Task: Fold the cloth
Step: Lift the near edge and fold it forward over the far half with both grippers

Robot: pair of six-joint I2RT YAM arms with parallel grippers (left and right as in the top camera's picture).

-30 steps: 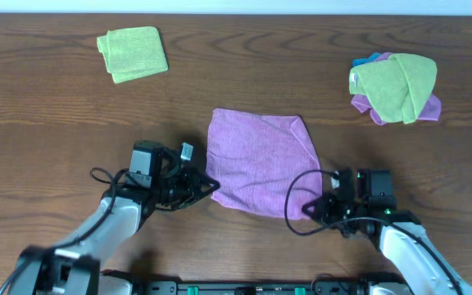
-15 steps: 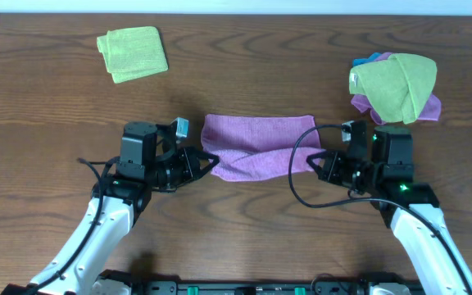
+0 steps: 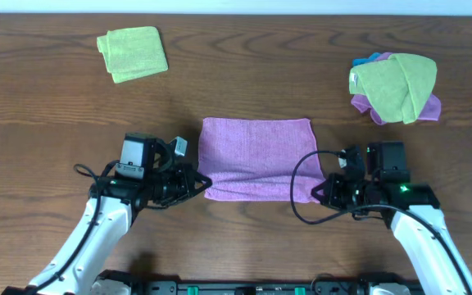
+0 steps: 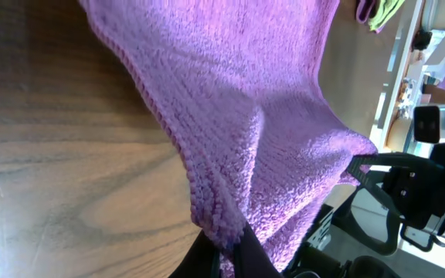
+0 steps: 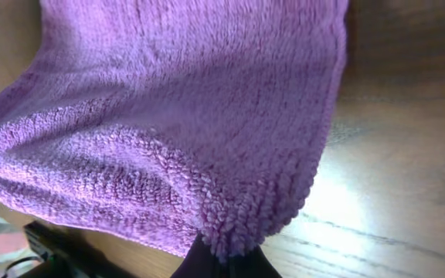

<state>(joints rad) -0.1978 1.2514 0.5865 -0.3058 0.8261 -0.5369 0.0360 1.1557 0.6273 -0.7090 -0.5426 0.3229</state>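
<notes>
The cloth's far half lies uncovered, so my left gripper moves outward over it next, then down to the cloth's far corner (image 3: 207, 123) on the lime-green towel's side and releases.
The lilac-purple cloth (image 3: 256, 157) lies at the table's middle, spread out open and not yet folded over. My left gripper (image 3: 201, 183) is shut on its near left corner, which shows pinched between the dark fingers in the left wrist view (image 4: 226, 232). My right gripper (image 3: 318, 190) is shut on its near right corner, seen as a bunched purple edge in the right wrist view (image 5: 234, 232). Both held corners sit at the cloth's near edge, close to the table. No white label shows.
A folded lime-green towel (image 3: 133, 53) lies at the far left. A bunch of green, purple and blue cloths (image 3: 396, 88) lies at the far right. Black cables loop beside both wrists.
Both grippers raised the held corners a little, staying at the near edge. The cloth went from a flat square to a narrow band and is now mostly spread out again.
</notes>
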